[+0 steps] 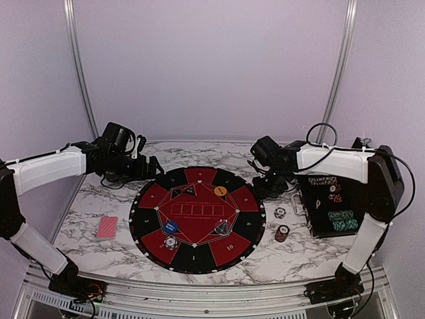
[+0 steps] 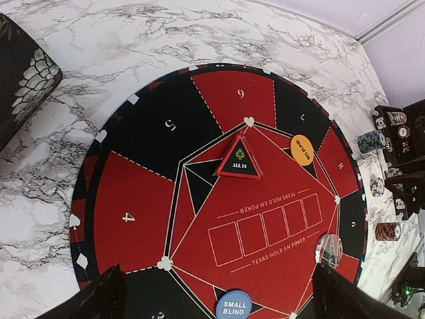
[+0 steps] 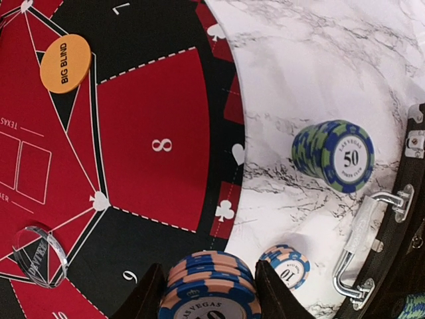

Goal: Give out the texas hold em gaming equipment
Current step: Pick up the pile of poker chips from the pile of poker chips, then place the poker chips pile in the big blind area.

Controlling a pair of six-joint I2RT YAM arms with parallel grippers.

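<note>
Next, my right gripper brings the blue-and-peach chips outward, left in the top view and down onto the mat's red segment near the orange disc, as that segment lies empty.
My right gripper (image 3: 209, 296) is shut on a stack of blue-and-peach poker chips (image 3: 209, 272), held over the mat's edge by segment 9. A lone matching chip (image 3: 286, 266) and a blue-green stack marked 50 (image 3: 335, 156) rest on the marble. The orange Big Blind disc (image 3: 65, 63) lies on the mat. My left gripper (image 2: 216, 302) hangs open above the mat, the blue Small Blind marker (image 2: 233, 306) below it. Red-backed cards (image 1: 106, 227) lie left of the mat. In the top view the right gripper (image 1: 269, 181) is at the mat's right rim and the left gripper (image 1: 150, 166) at its upper left.
The round black-and-red mat (image 1: 194, 262) fills the table's centre, with a triangular All In marker (image 2: 239, 158), a clear disc (image 3: 40, 256) and a chip stack (image 1: 171, 242) on it. An open black case (image 1: 335, 199) of chips stands at the right, its metal handle (image 3: 362, 249) near my right gripper.
</note>
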